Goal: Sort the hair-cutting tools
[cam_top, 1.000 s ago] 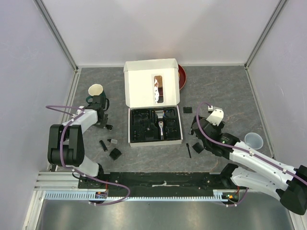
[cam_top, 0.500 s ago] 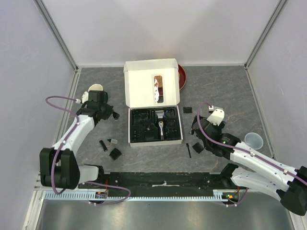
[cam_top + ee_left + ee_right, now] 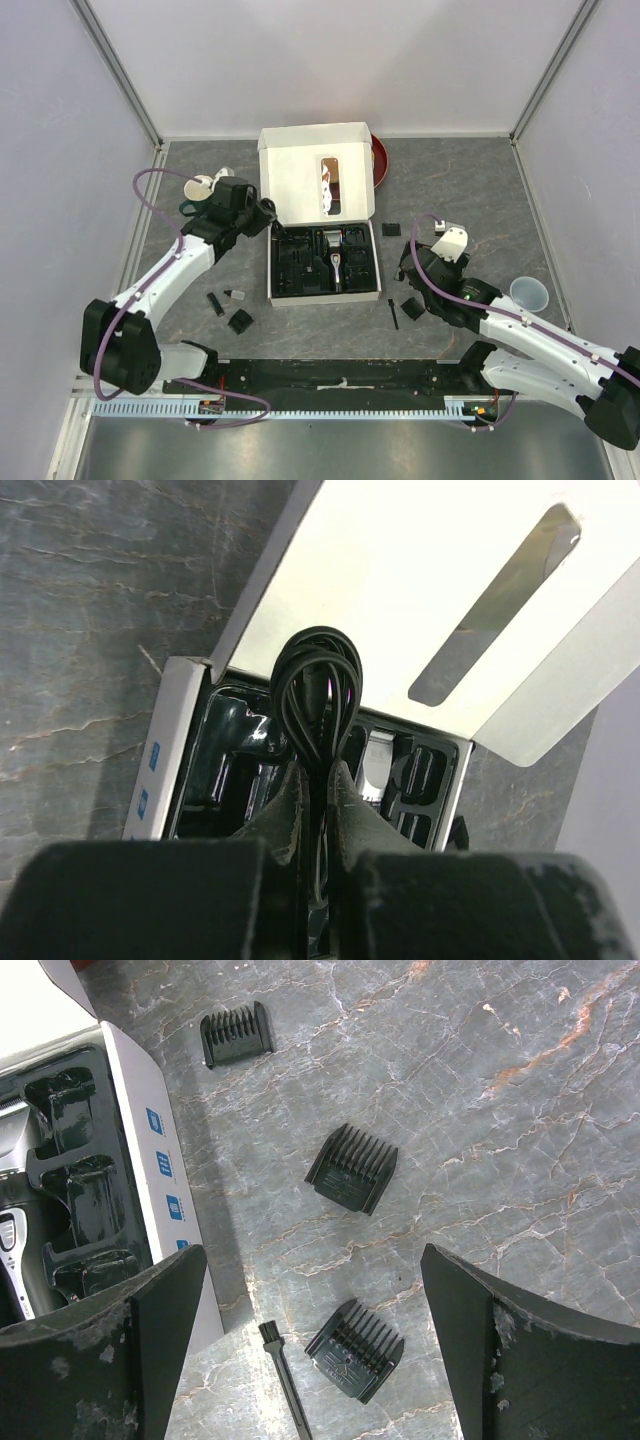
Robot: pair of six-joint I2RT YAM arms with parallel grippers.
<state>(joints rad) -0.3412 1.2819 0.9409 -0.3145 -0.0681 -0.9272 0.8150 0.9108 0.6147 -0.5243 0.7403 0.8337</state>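
My left gripper moves across, lowers the cable (image 3: 318, 695) and releases it next, as the tray's empty back section lies below and to the gripper's right in the top view.
My left gripper (image 3: 262, 212) is shut on a coiled black cable (image 3: 318, 695) and holds it over the back left corner of the open box's black tray (image 3: 165, 750). The black-and-silver clipper (image 3: 333, 258) lies in the tray's middle. My right gripper (image 3: 310, 1260) is open and empty, hovering above the table right of the box. Below it lie three black comb guards (image 3: 237, 1033), (image 3: 352, 1167), (image 3: 356, 1349) and a thin black brush (image 3: 284, 1380). More small black guards (image 3: 240, 321), (image 3: 215, 303) lie left of the box.
The box's white lid (image 3: 315, 180) stands open at the back, with a red bowl (image 3: 380, 160) behind it. A green mug (image 3: 200, 195) stands at the left, a clear cup (image 3: 529, 293) at the right. Grey walls enclose the table.
My left arm has swung from beside the green mug to the right, carrying the cable to the box's back left corner. The right arm has not moved.
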